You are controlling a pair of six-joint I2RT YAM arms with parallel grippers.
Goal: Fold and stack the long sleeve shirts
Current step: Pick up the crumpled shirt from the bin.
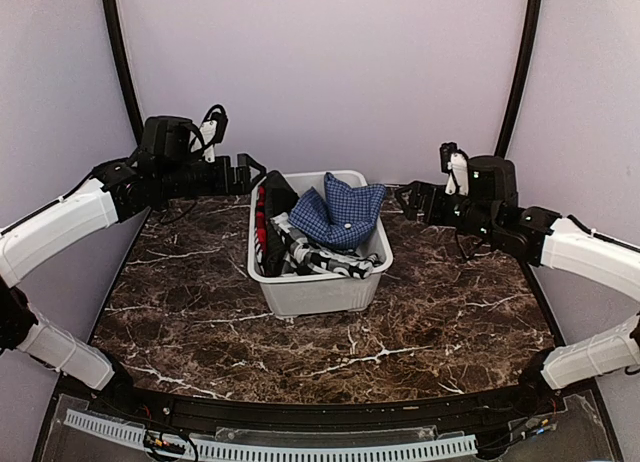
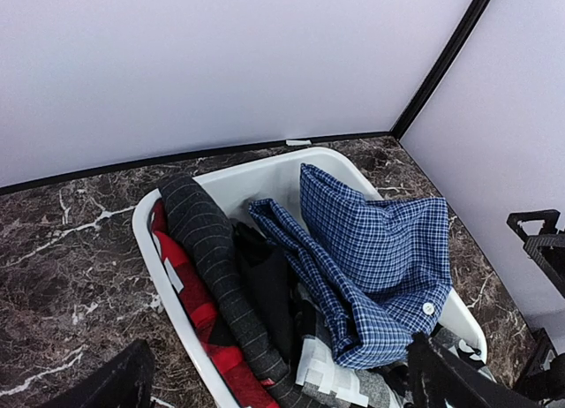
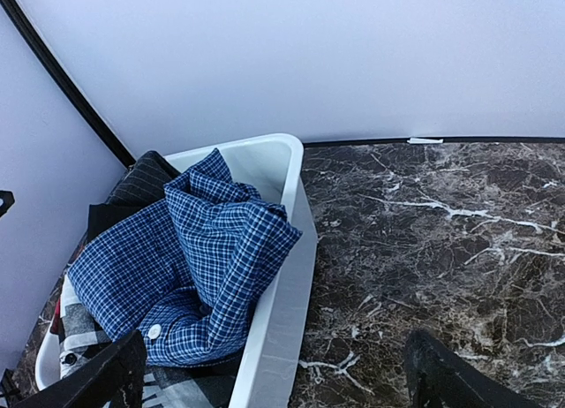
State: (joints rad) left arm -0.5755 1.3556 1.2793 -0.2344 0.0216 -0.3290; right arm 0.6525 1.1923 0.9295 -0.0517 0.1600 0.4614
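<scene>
My left gripper reaches across and down next onto the blue checked shirt's fold (image 1: 364, 210) (image 2: 431, 260) beside the white button, uppermost below it, to its right in the top view.
A blue checked long sleeve shirt (image 1: 338, 214) with a white button lies crumpled on top of a pile in the white bin (image 1: 312, 296). It also shows in the left wrist view (image 2: 380, 249) and the right wrist view (image 3: 185, 258). Under and beside it are a red and black shirt (image 2: 190, 302), a dark striped one (image 2: 207, 240) and a grey and white check one (image 1: 322, 261). My left gripper (image 1: 254, 172) hovers open just left of the bin's back corner. My right gripper (image 1: 405, 200) hovers open to the right of the bin. Neither touches any cloth.
The bin stands at the middle back of a dark marble table (image 1: 180, 282). Lilac walls close in the back and both sides, with black frame posts (image 1: 120, 52) in the corners. Bare marble (image 3: 441, 231) lies right of the bin.
</scene>
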